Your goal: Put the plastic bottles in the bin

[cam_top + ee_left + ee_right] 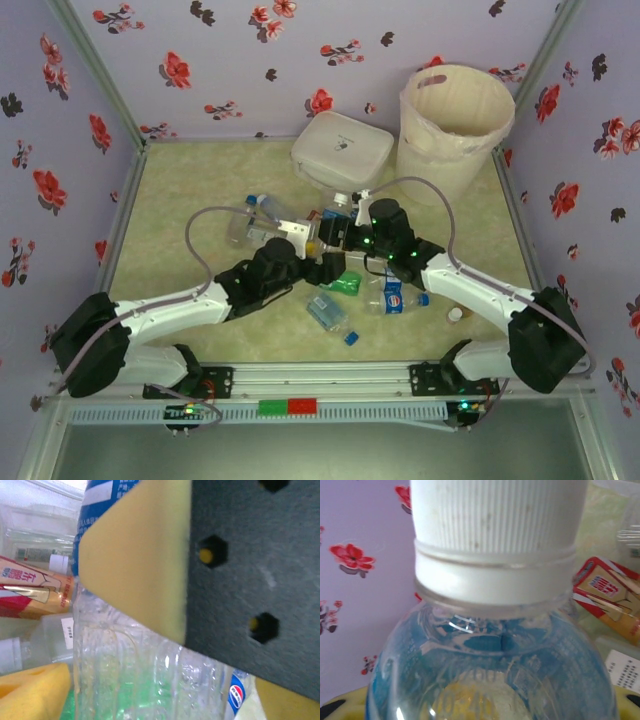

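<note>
The right gripper alone holds the bottle, and next it carries the bottle outward over the bin (440,165) before releasing.
A clear plastic bottle (495,670) with a white cap (495,525) and a blue label sits between the yellow pads of my right gripper (485,711), which is shut on it. Above the middle of the table both grippers meet: my left gripper (305,235) and my right gripper (345,232). In the left wrist view the same bottle (140,670) stands between my left gripper's (160,700) spread pads, apart from them, with the right gripper's black finger (240,565) pressed on it. More bottles lie below: a Pepsi one (395,295), a green one (347,283), a blue-capped one (330,315). The bin (440,165) stands at the far right.
A flat white case (342,150) lies left of the bin. Another clear bottle (245,222) lies left of the grippers, and a red-and-yellow labelled one (30,592) is close by. A tiny brown bottle with a white cap (455,313) sits by the right arm. Flowered walls enclose the table.
</note>
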Tool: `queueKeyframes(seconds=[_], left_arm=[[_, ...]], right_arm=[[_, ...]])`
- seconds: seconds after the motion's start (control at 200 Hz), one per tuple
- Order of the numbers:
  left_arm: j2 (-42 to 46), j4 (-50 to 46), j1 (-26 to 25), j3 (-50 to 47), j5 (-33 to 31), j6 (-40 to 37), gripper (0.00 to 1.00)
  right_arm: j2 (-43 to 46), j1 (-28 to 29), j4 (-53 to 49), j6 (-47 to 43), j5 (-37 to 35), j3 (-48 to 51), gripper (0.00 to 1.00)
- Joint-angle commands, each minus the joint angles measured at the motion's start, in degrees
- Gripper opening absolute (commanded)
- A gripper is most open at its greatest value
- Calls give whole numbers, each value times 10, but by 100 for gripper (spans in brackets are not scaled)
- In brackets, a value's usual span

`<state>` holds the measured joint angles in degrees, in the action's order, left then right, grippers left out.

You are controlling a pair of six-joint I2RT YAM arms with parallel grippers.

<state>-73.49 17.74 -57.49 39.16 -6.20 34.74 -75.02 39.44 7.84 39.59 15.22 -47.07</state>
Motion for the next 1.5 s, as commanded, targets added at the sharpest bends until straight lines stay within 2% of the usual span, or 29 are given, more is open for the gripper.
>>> queueKeyframes(seconds=[0.0, 0.21, 0.375, 0.585, 0.785, 0.975, 1.11, 1.265, 1.495], left_arm=[[7, -14, -2, 14, 0, -20, 100], [31, -56, -2, 8, -46, -76, 100], [63, -36, 23, -18, -66, -110, 100], [129, 1, 118, -67, -43, -83, 100], [195, -16, 235, -118, -17, 13, 100], [208, -61, 291, -130, -3, 28, 100], [195, -72, 307, -132, 10, 46, 100], [183, -75, 315, -136, 13, 67, 100], [196, -82, 318, -146, 18, 73, 100]], right_arm=[[0, -16, -53, -41, -30, -48, 49], [-9, -97, -151, -84, -13, -142, 49], [-28, -149, -230, -143, -25, -265, 49], [-96, -212, -318, -197, -85, -453, 48], [-167, -301, -312, -170, -108, -579, 47], [-256, -364, -355, -167, -133, -711, 47], [-316, -388, -380, -188, -185, -759, 47], [-389, -399, -441, -198, -185, -808, 48], [-447, -399, -477, -202, -185, -812, 54]])
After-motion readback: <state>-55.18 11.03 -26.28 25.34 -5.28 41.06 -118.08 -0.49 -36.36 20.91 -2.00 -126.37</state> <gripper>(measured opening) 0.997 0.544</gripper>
